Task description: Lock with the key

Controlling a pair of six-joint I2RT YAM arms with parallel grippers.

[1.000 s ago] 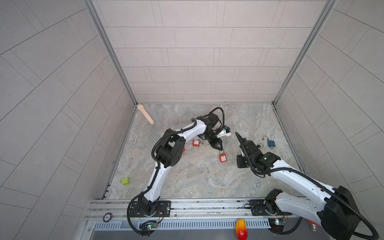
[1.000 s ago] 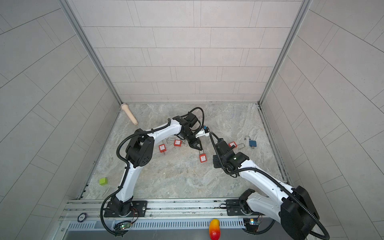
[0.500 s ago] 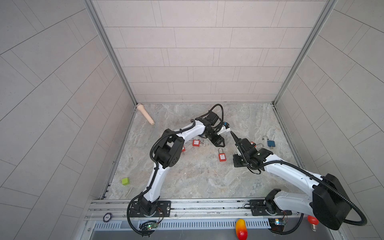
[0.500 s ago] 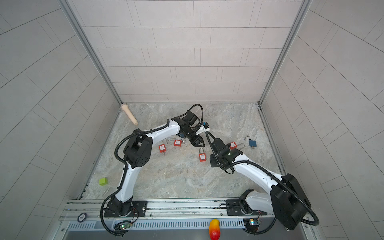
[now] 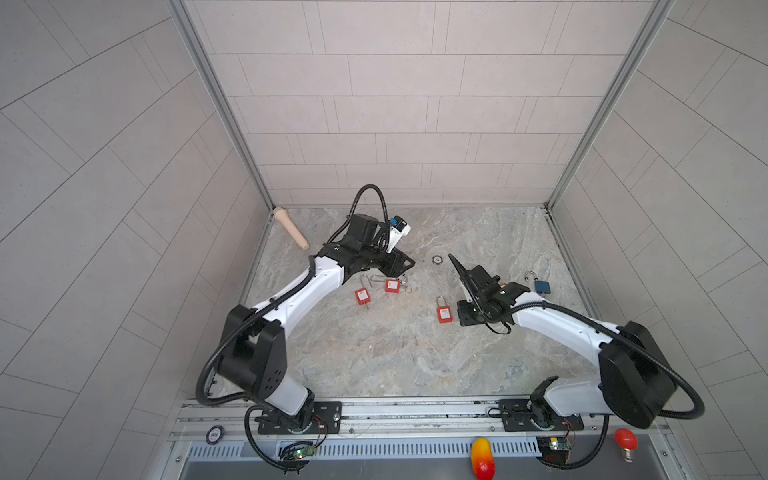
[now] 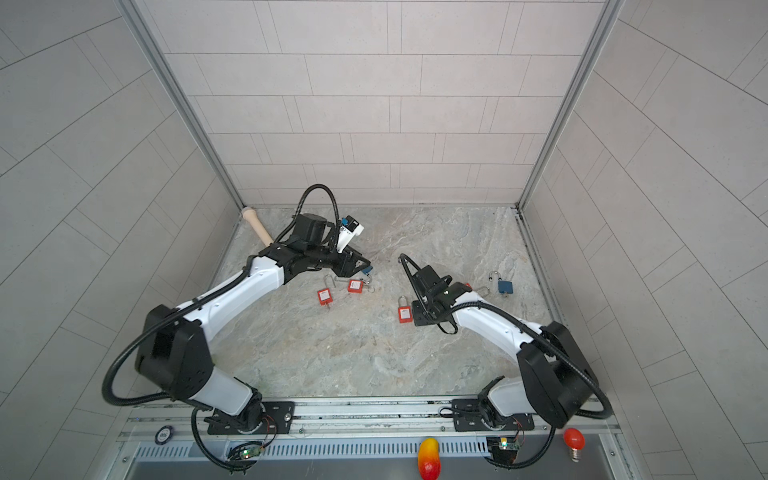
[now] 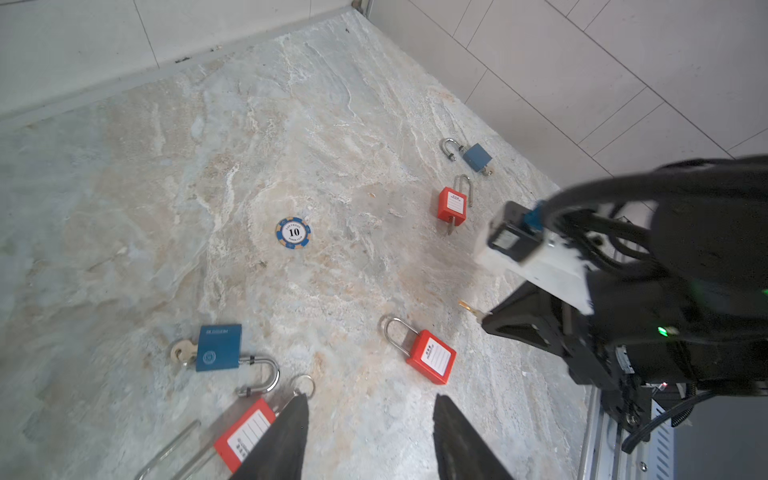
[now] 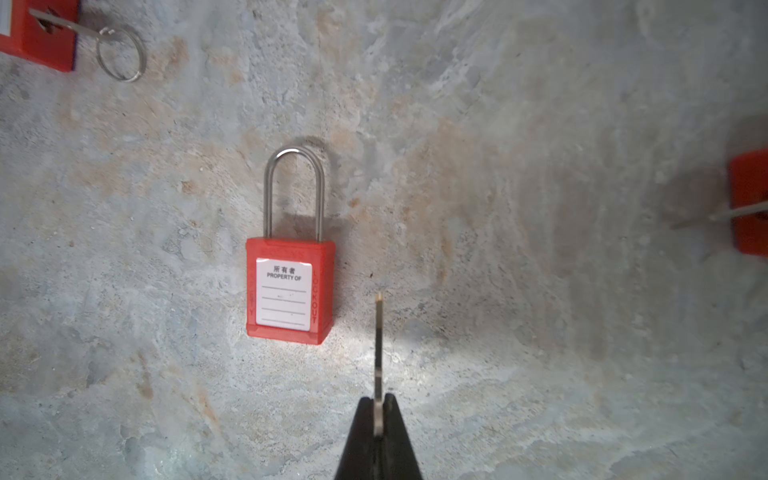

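My right gripper lowers the key to the bare floor (image 5: pixel 455 313) (image 8: pixel 360 281) beside the red padlock, below the gripper, and releases it there next, since the padlock's shackle is pushed in.
A red padlock (image 8: pixel 290 286) lies flat on the stone floor with its shackle pushed in; both top views show it mid-floor (image 5: pixel 444 312) (image 6: pixel 404 312). My right gripper (image 8: pixel 378 405) is shut on a thin brass key (image 8: pixel 378 345). The key's tip stands just off the padlock's bottom corner, apart from it. From above, that gripper (image 5: pixel 461 312) sits right beside the padlock. My left gripper (image 7: pixel 370 405) is open and holds nothing; it hovers further back (image 5: pixel 405 262) over another red padlock (image 7: pixel 249 432) that has a key ring.
Nearby lie two more red padlocks (image 5: pixel 363 296) (image 5: pixel 392 285), a blue padlock (image 7: pixel 219 347) by the left gripper, another blue one (image 5: pixel 541 286) at the right, a poker chip (image 5: pixel 437 259) and a wooden peg (image 5: pixel 291 228) by the left wall.
The left gripper has opened and drawn back from the middle red padlock toward the rear left. The right gripper with the key has moved left, closer to that padlock.
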